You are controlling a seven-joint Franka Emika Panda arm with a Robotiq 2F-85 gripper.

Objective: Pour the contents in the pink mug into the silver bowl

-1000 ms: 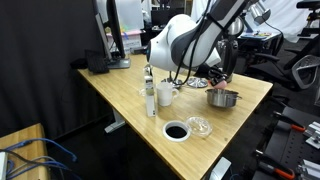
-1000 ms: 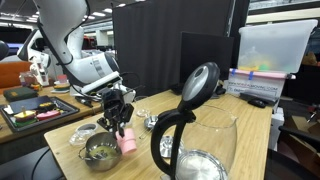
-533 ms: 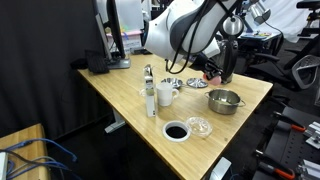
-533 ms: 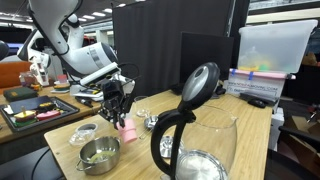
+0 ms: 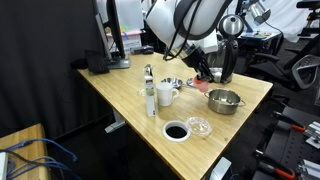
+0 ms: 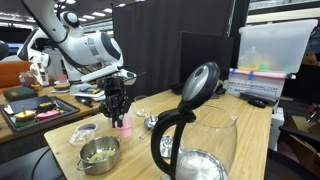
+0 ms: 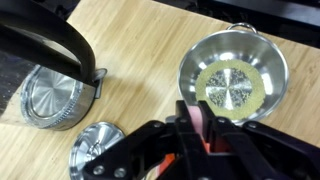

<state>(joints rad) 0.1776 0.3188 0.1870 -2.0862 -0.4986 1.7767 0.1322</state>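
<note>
The yellowish-green grains are in the silver bowl, so the robot's gripper will next move away toward the white mug and then lower the pink mug to the table (image 5: 189,101).
My gripper (image 5: 207,78) is shut on the pink mug (image 6: 124,127) and holds it in the air, beside and above the silver bowl (image 5: 222,105). In the wrist view the mug (image 7: 203,122) shows as a pink strip between the black fingers (image 7: 230,140), and my gripper (image 7: 203,132) is below-left of the bowl (image 7: 272,62). The bowl holds a layer of yellowish-green grains. In an exterior view my gripper (image 6: 121,115) hangs up and to the right of the bowl (image 6: 100,166). The inside of the mug is hidden.
A white mug (image 5: 166,96), a tall bottle (image 5: 150,95), a black-centred round dish (image 5: 175,131) and a clear glass dish (image 5: 199,126) stand nearby. A smaller steel bowl (image 6: 85,130) sits by the silver bowl. A black-handled glass kettle (image 6: 190,135) fills the foreground.
My gripper has moved sideways with the pink mug, away from the silver bowl's rim. The bowl has stayed in place.
</note>
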